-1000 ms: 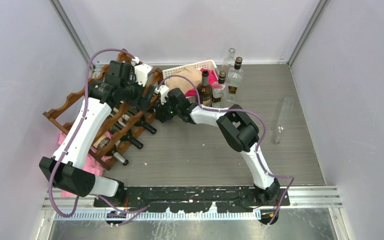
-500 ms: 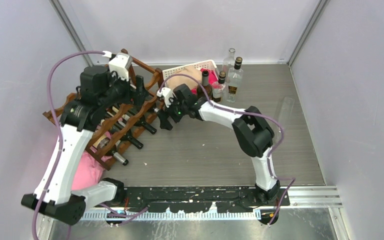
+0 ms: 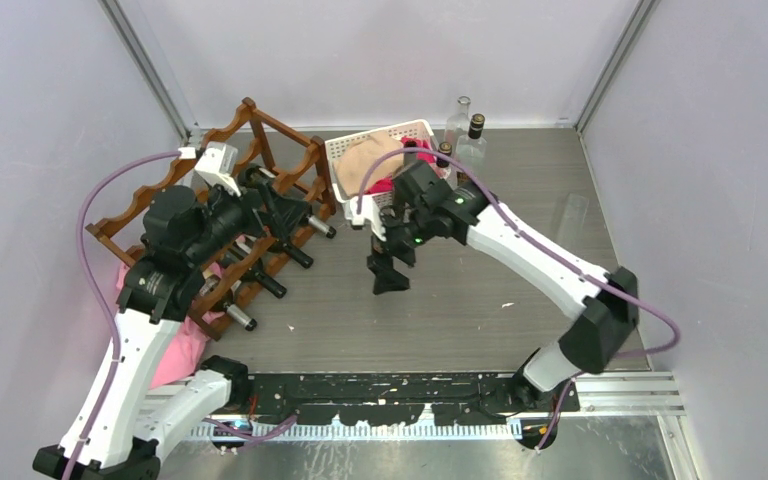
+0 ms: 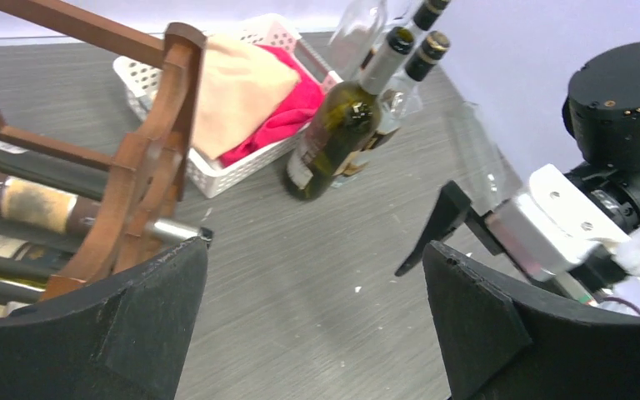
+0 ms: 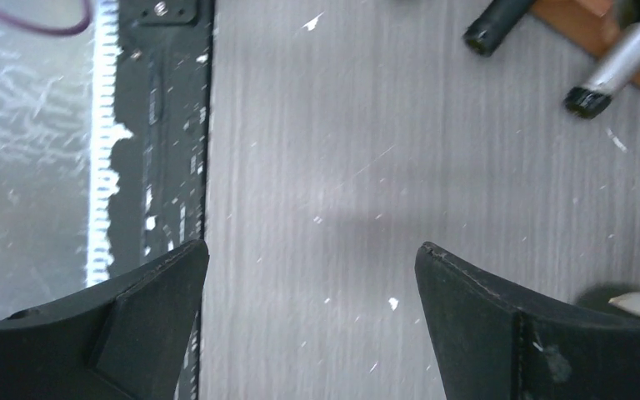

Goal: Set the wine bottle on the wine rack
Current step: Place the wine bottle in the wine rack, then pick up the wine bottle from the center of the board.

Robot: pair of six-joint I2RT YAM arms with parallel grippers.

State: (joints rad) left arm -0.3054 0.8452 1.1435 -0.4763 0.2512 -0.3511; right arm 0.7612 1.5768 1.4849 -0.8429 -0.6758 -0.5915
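The dark green wine bottle by the basket stands outside the rack. My right gripper will next move outward to the dark green wine bottle's neck.
The reddish-brown wine rack [image 3: 222, 160] stands at the left, tilted, with several wine bottles lying in it. Their necks point toward the table's middle, and the upper one has a silver cap [image 3: 323, 229]. My left gripper [image 3: 288, 210] hangs open beside the rack's right end and holds nothing. In the left wrist view the rack post [image 4: 157, 158] is at left and a dark green wine bottle [image 4: 337, 129] stands by the basket. My right gripper [image 3: 388, 268] is open and empty over bare floor. Its wrist view shows two bottle necks [image 5: 621, 65] at top right.
A white basket [image 3: 352, 150] with beige and red cloths sits behind the right arm. Clear bottles [image 3: 472, 140] stand at the back wall. A clear glass bottle [image 3: 573, 208] lies at the right. Pink cloth [image 3: 175, 345] is under the rack's near end.
Both grippers have opened and drawn away from the rack. The right arm swung out toward the table's middle, and the left arm pulled back, leaving the silver-capped bottle in the rack.
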